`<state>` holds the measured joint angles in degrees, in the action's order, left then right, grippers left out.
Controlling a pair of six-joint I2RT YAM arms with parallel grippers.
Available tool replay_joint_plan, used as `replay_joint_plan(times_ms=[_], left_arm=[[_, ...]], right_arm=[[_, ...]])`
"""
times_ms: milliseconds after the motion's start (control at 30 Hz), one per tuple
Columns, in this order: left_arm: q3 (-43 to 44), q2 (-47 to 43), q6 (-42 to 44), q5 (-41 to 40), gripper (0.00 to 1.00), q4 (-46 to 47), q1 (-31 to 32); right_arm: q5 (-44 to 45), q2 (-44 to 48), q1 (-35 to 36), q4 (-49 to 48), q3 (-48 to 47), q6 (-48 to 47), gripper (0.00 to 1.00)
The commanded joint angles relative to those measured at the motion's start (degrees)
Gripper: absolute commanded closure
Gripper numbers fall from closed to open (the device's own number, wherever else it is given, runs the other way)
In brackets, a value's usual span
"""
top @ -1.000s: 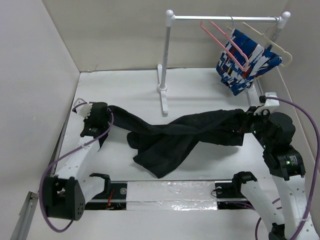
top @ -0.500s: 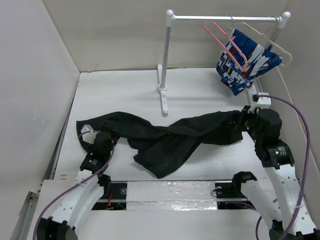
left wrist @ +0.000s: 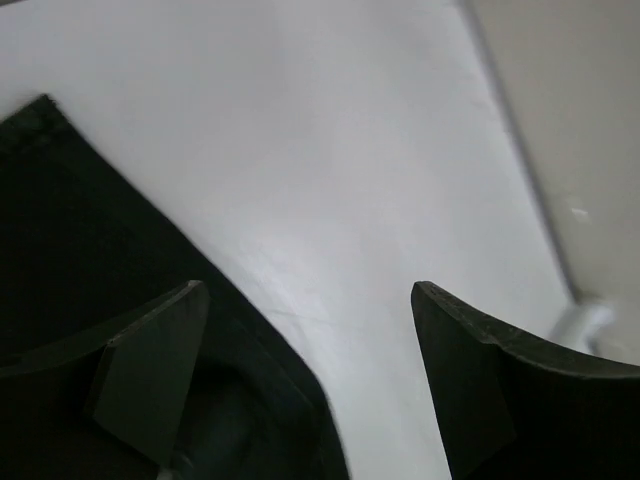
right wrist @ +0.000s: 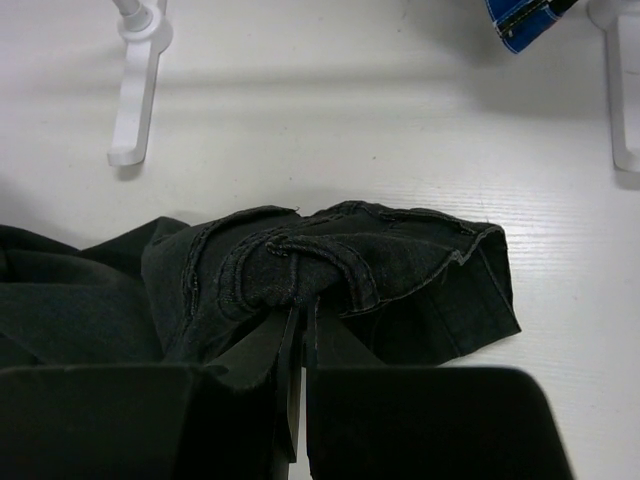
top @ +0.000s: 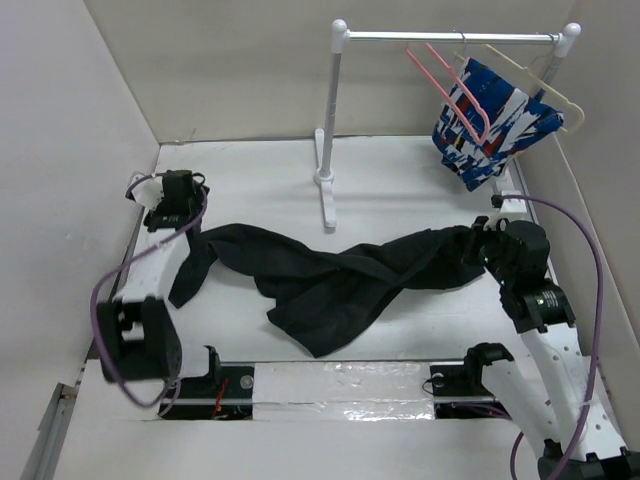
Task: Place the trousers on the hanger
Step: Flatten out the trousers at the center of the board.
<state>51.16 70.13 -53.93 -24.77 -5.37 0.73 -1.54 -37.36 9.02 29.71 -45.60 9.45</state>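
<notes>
The trousers' edge facing the wall (left wrist: 228,288) lies below my left gripper and runs between my open fingers, so my left gripper will move down and close on it next.
The black trousers (top: 330,275) lie in a long twisted heap across the table, from the left side to the right. My right gripper (top: 482,240) is shut on their right end, and the right wrist view shows the bunched, seamed cloth (right wrist: 330,265) pinched between the closed fingers (right wrist: 303,315). My left gripper (top: 168,212) hovers at the far left just beyond the trousers' left end, open and holding nothing. In the left wrist view, black cloth (left wrist: 80,250) lies below its left finger (left wrist: 150,370). The pink hanger (top: 455,85) hangs on the rail at the back right.
A white clothes rack (top: 330,110) stands at the back with its foot (right wrist: 135,80) on the table. A cream hanger carrying a blue, white and red patterned garment (top: 490,125) hangs next to the pink one. Walls close in on the left and right.
My left gripper has opened and let go of the trousers' left end, which now lies slack on the table, and the arm has swung toward the far left corner. My right gripper has stayed shut on the cloth.
</notes>
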Motion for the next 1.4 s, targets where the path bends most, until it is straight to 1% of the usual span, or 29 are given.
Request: replay_joint_plan(times_ms=[0, 33, 67, 133, 167, 233, 300, 467, 567, 633, 667, 700, 733, 767, 867, 933, 1033, 1067, 1133, 1167, 1233, 1300, 1333, 1367], left_arm=[[5.6, 10.44, 6.02, 5.0, 0.19, -5.78, -8.52], [6.84, 12.47, 6.9, 4.48, 0.19, -6.84, -10.03], [7.63, 15.8, 9.78, 4.91, 0.18, -7.29, -11.09], [9.56, 18.37, 11.3, 4.48, 0.18, -9.21, -12.77], [9.58, 19.94, 11.83, 3.08, 0.18, -9.22, -12.77], [9.23, 21.1, 12.62, 2.71, 0.17, -8.61, -12.77], [9.57, 23.73, 12.45, 2.89, 0.14, -8.26, -13.3], [13.44, 32.15, 12.01, 1.58, 0.13, -10.01, -13.3], [14.32, 35.33, 12.88, 2.53, 0.14, -8.7, -13.3], [14.5, 36.83, 13.06, 2.72, 0.25, -8.61, -12.77], [14.67, 37.62, 13.32, 1.06, 0.3, -8.78, -12.77], [14.76, 37.63, 13.67, 0.26, 0.39, -8.78, -12.16], [14.76, 37.45, 13.33, -0.44, 0.52, -9.13, -12.16], [14.59, 36.67, 12.89, -1.23, 0.75, -8.88, -12.16], [14.67, 35.52, 13.94, 0.95, 1.0, -7.82, -12.16], [15.81, 34.99, 14.55, 1.57, 1.0, -8.43, -12.68], [18.44, 31.14, 15.26, 2.54, 1.0, -9.22, -13.3], [19.41, 27.73, 15.43, 2.89, 1.0, -9.31, -13.3], [22.74, 23.67, 15.52, 3.41, 1.0, -9.4, -13.3], [23.8, 19.65, 15.7, 4.29, 1.0, -9.05, -13.3], [27.39, 16.11, 15.88, 4.65, 1.0, -9.05, -13.3], [29.78, 11.98, 15.53, 3.51, 1.0, -10.27, -13.3], [30.75, 10.48, 15.35, 2.98, 1.0, -10.45, -13.3], [30.76, 7.25, 15.09, 1.59, 1.0, -10.11, -13.3]], right_arm=[[-3.2, 2.46, -0.31, -5.45, 0.51, -0.31, 1.0], [-3.99, 2.82, -0.31, -5.98, 0.78, -0.23, 1.0], [-5.65, 3.0, -0.31, -6.33, 1.04, -0.05, 1.0], [-6.72, 2.65, -0.31, -6.77, 1.31, -0.14, 1.0], [-6.81, 2.47, -0.31, -6.86, 1.48, -0.22, 1.0], [-6.02, 2.3, 0.48, -7.65, 2.1, -0.23, 1.0], [-6.28, 2.03, 1.61, -7.57, 2.1, -0.49, 1.0], [-8.04, 1.77, 1.62, -7.56, 2.62, -0.66, 1.0], [-8.83, 1.51, 1.62, -7.3, 2.89, -0.93, 1.0], [-8.66, 1.59, 1.62, -7.65, 2.98, -0.75, 1.0], [-8.48, 1.59, 1.62, -7.83, 2.98, -0.66, 1.0], [-8.39, 1.16, 1.62, -7.83, 2.72, -0.75, 1.0], [-8.39, 0.98, 1.62, -7.39, 1.84, -0.84, 1.0], [-8.39, 0.72, 1.62, -7.22, 1.31, -0.93, 1.0], [-8.65, 0.63, 1.62, -8.09, 0.34, -0.31, 1.0], [-8.31, 0.19, 1.62, -7.48, -0.62, -0.4, 1.0], [-7.69, 0.36, 1.62, -7.04, -2.9, -0.4, 1.0], [-8.47, 0.28, 1.62, -6.78, -4.83, -0.4, 1.0], [-9.44, 0.01, 1.62, -4.68, -7.64, -0.57, 1.0], [-10.49, -0.08, 2.14, -3.97, -9.22, -0.75, 1.0], [-11.9, 0.45, 2.15, -2.04, -13.36, -0.75, 1.0], [-13.05, 1.5, 2.85, 0.85, -16.95, -1.45, 1.0], [-13.05, 2.03, 3.46, 4.35, -21.5, -1.63, 1.0], [-13.22, 2.82, 3.46, 6.13, -24.07, -1.63, 1.0]])
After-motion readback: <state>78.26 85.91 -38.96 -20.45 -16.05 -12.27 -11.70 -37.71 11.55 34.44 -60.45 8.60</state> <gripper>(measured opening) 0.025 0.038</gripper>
